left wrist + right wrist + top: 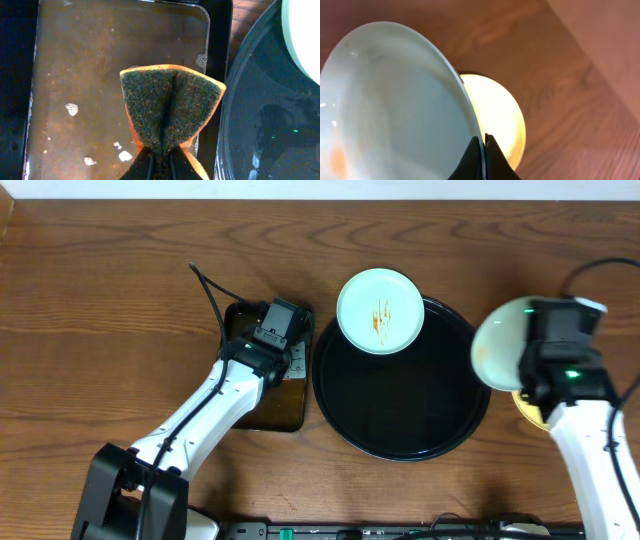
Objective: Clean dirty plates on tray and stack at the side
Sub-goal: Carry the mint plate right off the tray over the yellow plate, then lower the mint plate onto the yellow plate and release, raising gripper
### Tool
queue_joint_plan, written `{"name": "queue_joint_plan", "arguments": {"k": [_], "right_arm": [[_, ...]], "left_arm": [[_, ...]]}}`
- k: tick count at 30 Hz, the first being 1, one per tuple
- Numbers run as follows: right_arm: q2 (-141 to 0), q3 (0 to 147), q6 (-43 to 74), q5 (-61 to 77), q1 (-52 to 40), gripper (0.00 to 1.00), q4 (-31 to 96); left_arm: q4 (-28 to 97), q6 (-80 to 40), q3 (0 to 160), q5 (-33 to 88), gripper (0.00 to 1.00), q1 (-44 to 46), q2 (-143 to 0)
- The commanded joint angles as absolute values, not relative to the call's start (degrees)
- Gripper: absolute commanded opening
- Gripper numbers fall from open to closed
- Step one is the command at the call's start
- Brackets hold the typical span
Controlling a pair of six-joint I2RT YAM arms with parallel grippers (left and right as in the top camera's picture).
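Next, my right gripper will go to the right in the overhead view, lower the tilted mint plate onto the pale yellow plate (533, 412) (497, 115) below, and release it.
A pale mint plate (380, 311) streaked with orange-brown sauce rests on the far rim of the round black tray (400, 435). My right gripper (483, 145) is shut on the rim of a second mint plate (395, 105), holding it tilted above the tray's right edge (497, 345). Under it, on the wood to the right, lies the pale yellow plate (497, 115), mostly hidden overhead by the right arm. My left gripper (161, 159) is shut on a folded sponge (170, 107), orange with a dark green scouring face, over the soapy rectangular tray (90, 75).
The rectangular black tray (270, 415) with brownish water and foam sits just left of the round tray, nearly touching it. Brown wood-grain tabletop (100, 300) stretches to the left and along the far side. Cables trail from both arms.
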State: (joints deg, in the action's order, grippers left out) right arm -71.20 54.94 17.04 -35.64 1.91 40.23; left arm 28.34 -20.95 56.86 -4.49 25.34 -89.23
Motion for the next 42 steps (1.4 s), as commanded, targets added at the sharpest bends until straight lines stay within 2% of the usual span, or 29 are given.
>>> {"name": "queue_joint_plan", "arguments": {"k": [1,6,16,17,20,21,24,34,42], "right_arm": [[-71.5,55.0,20.3,-30.9,8.4,0.01,41.0],[-73.1,55.0,21.2,-28.4,16.7,0.01,42.0],[-78.1,55.0,22.5,-26.0,24.3,0.03,42.0],[-78.3,55.0,22.5,-25.6,24.6,0.08,41.9],[-78.7,55.0,22.4,-21.3,25.3,0.44,40.6],[-78.7,55.0,22.2,-19.7,25.3,0.47,40.4],[-78.7,55.0,21.3,-13.0,25.2,0.48,40.0],[-78.7,55.1,7.2,20.2,19.4,0.50,39.0],[-78.8,57.9,4.1,24.7,9.8,0.56,39.8]], "left_arm": [[28.5,-20.7,56.5,-5.0,0.08,25.3,-88.3],[28.5,-20.7,56.5,-5.0,0.08,25.3,-88.3],[29.3,-20.7,56.5,-5.0,0.08,25.3,-88.3],[29.3,-20.7,56.5,-5.0,0.08,25.3,-88.3],[29.3,-20.7,56.5,-5.0,0.08,25.3,-88.3],[29.3,-20.7,56.5,-5.0,0.08,25.3,-88.3],[29.3,-20.7,56.5,-5.0,0.08,25.3,-88.3],[29.3,-20.7,56.5,-5.0,0.08,25.3,-88.3],[29.3,-20.7,56.5,-5.0,0.08,25.3,-88.3]]}}
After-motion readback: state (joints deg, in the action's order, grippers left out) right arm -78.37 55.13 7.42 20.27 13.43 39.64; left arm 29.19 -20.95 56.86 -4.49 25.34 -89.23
